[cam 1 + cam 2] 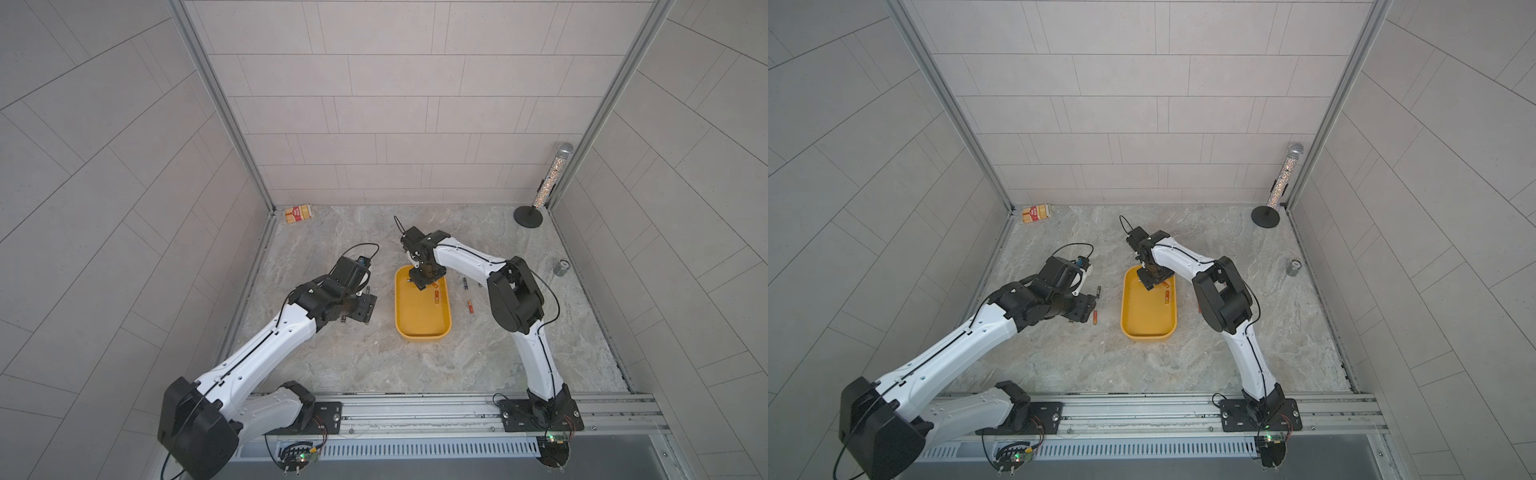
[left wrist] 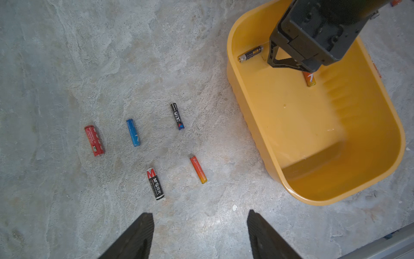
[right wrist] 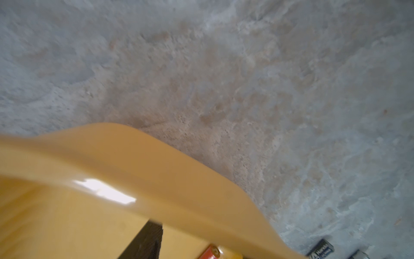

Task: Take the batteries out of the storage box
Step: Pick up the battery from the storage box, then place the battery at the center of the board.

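Note:
My right gripper has the orange battery's end beside one finger, so it should move low across the box's bottom toward the black battery and close on the orange battery (image 1: 436, 284) (image 3: 210, 252).
The yellow storage box (image 1: 422, 336) (image 1: 1148, 336) sits mid-table. My right gripper (image 1: 424, 284) reaches down into its far end, jaws open. In the right wrist view one finger (image 3: 147, 244) stands apart from an orange-red battery (image 3: 211, 252) on the box floor. Another orange battery (image 1: 436, 297) and a black battery (image 2: 250, 53) also lie inside the box (image 2: 313, 134). My left gripper (image 2: 200, 213) hovers open and empty over the table left of the box. Near it lie several batteries: red (image 2: 94, 140), blue (image 2: 133, 132), black (image 2: 177, 116), orange (image 2: 198, 169).
Right of the box lie a black battery (image 1: 465, 284) and an orange-red battery (image 1: 470, 306). A red-and-cream carton (image 1: 298, 213) is at the back left corner. A grey can (image 1: 561, 268) and a glitter tube on a stand (image 1: 548, 183) are at the right. Walls enclose three sides.

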